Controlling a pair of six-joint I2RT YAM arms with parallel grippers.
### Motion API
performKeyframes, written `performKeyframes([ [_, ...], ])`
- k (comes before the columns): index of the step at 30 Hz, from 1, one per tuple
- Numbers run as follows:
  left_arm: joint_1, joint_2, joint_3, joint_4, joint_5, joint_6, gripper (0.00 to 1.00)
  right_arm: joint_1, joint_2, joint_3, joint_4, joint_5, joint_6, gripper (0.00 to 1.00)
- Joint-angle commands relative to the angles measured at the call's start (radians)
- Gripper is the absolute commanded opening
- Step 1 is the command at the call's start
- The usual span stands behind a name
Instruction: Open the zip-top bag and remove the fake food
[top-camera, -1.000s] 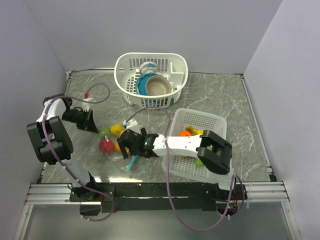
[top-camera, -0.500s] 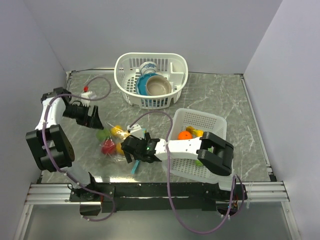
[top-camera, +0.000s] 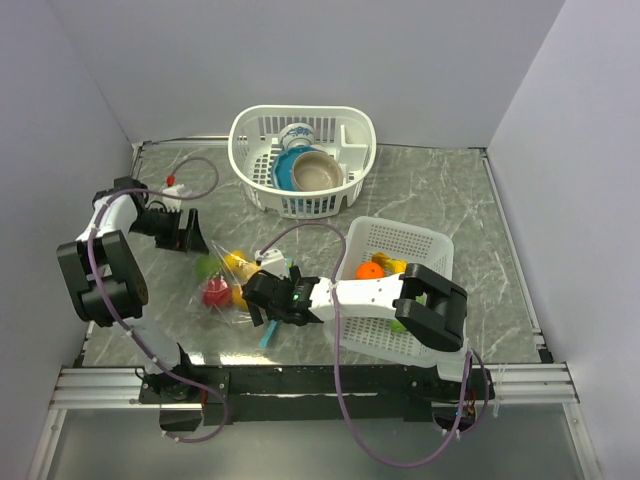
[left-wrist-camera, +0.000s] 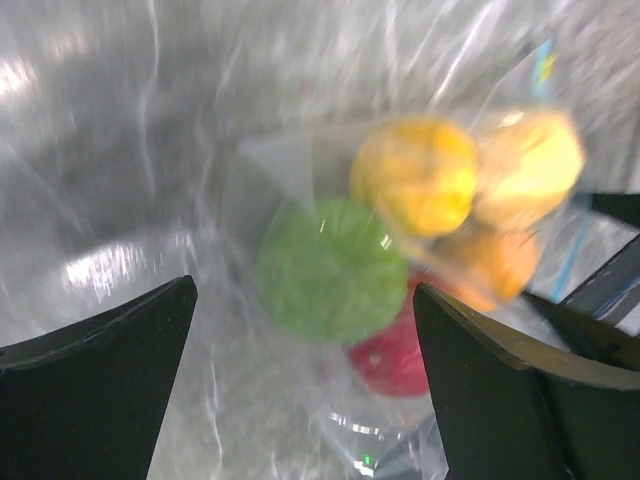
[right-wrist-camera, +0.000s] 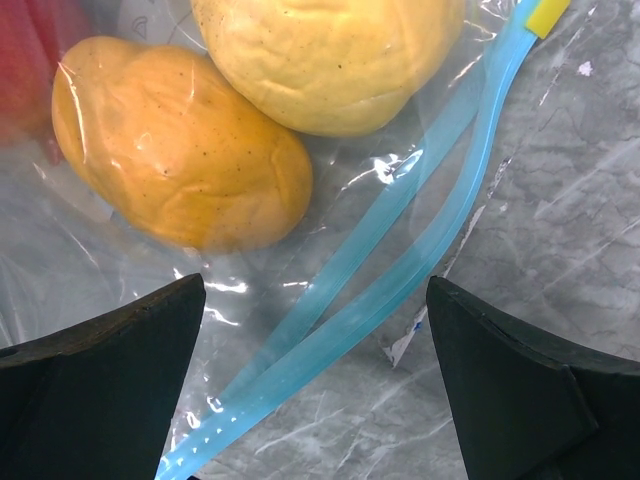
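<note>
My left gripper will move across next and close on the bag's far corner by the green piece, because that corner is to the gripper's right in the top view.
The clear zip-top bag (top-camera: 226, 291) lies on the marble table between my two grippers. Its teal zip strip (right-wrist-camera: 400, 262) shows two bands parted in the middle. Inside the bag is fake food: a green piece (left-wrist-camera: 330, 270), a yellow lemon (left-wrist-camera: 415, 175), an orange-yellow piece (right-wrist-camera: 180, 160) and a red piece (left-wrist-camera: 392, 358). My left gripper (left-wrist-camera: 303, 292) is open at the bag's far left end and holds nothing. My right gripper (right-wrist-camera: 315, 285) is open, its fingers astride the zip strip without pinching it.
A round white basket (top-camera: 252, 125) at the back holds bowls and a cup. A rectangular white basket (top-camera: 430, 245) on the right holds an orange fruit (top-camera: 370, 270) and other pieces. The right arm lies across that basket's left rim. Grey walls close the table in.
My left gripper has opened and moved slightly toward the back and right. The bag has settled on the table. My right gripper has shifted down over the zip strip.
</note>
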Motion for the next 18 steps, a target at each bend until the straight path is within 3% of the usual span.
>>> performKeyframes([
  [1, -0.021, 0.039, 0.028, -0.091, 0.157, 0.038, 0.97, 0.007, -0.01, 0.006, 0.003, 0.004, 0.023, 1.0],
  [6, -0.041, -0.003, -0.056, -0.003, 0.122, 0.015, 0.97, 0.008, 0.002, 0.022, 0.0, -0.003, 0.016, 1.0],
  [13, -0.041, -0.121, -0.098, 0.27, 0.171, -0.043, 0.97, 0.013, 0.014, 0.032, 0.0, -0.019, 0.016, 1.0],
  [18, -0.05, -0.077, -0.093, 0.344, 0.206, -0.062, 0.97, 0.018, 0.019, 0.025, 0.004, -0.031, 0.022, 1.0],
])
